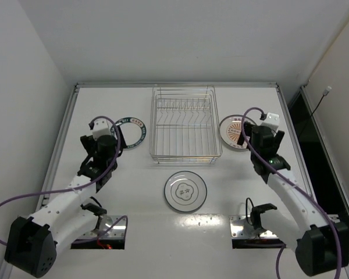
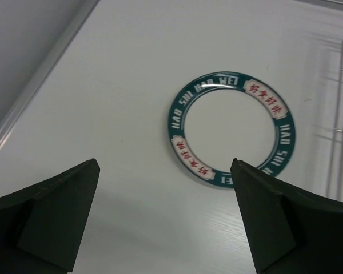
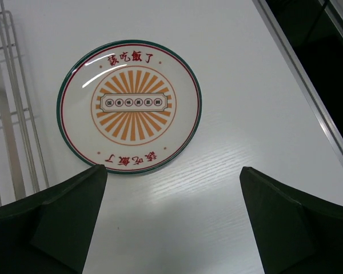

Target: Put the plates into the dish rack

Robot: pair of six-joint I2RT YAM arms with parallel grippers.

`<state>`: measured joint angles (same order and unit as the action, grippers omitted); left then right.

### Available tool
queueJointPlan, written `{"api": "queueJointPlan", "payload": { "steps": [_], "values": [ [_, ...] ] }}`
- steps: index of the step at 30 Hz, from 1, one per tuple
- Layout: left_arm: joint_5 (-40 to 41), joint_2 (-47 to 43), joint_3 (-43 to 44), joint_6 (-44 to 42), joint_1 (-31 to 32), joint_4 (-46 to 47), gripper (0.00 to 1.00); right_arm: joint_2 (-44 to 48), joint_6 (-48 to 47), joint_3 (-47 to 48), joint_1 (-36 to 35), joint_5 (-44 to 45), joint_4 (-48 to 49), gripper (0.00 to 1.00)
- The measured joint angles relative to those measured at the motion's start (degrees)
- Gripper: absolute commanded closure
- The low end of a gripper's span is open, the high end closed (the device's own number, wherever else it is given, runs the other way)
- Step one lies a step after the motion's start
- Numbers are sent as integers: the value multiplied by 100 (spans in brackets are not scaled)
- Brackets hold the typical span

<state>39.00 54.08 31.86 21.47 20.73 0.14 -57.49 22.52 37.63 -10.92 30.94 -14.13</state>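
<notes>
The right gripper swings away from the rack (image 1: 185, 158) next, then tilts and lowers to the rail-side rim of the orange-red plate.
The silver wire dish rack (image 1: 185, 158) stands at the back middle of the table with nothing in it. The plate with the dark blue-green rim (image 1: 132, 132) lies flat to its left. It shows in the left wrist view (image 2: 233, 128), just ahead and right of my open, empty left gripper (image 2: 164, 165), which hovers near it (image 1: 109, 146). The orange-red plate (image 1: 234, 132) lies flat to the right of the rack. It shows in the right wrist view (image 3: 130, 105), ahead and left of my open, empty right gripper (image 3: 172, 169) (image 1: 262, 142). The grey-ring plate (image 1: 185, 191) lies flat in front of the rack.
Raised metal rails (image 1: 61, 139) border the table on the left, back and right. The rack's wires show at the right edge of the left wrist view (image 2: 340, 114) and the left edge of the right wrist view (image 3: 6, 114). Purple cables loop off both arms.
</notes>
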Motion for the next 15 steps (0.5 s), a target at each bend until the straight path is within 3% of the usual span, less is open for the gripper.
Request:
{"api": "queueJointPlan", "payload": {
  "steps": [4, 8, 12, 15],
  "values": [
    [433, -570, -892, -334, 55, 728, 0, 634, -107, -1156, 7, 11, 1458, 0],
    [656, -748, -1005, -472, 162, 1141, 0, 544, -133, -1443, 17, -2, 1858, 0],
    [686, -595, -671, -380, 186, 984, 0, -214, 105, -518, 146, 39, 1283, 5],
    [645, -350, -282, -299, 219, 804, 0, -1174, 385, 634, 525, -400, 802, 5]
  ]
}}
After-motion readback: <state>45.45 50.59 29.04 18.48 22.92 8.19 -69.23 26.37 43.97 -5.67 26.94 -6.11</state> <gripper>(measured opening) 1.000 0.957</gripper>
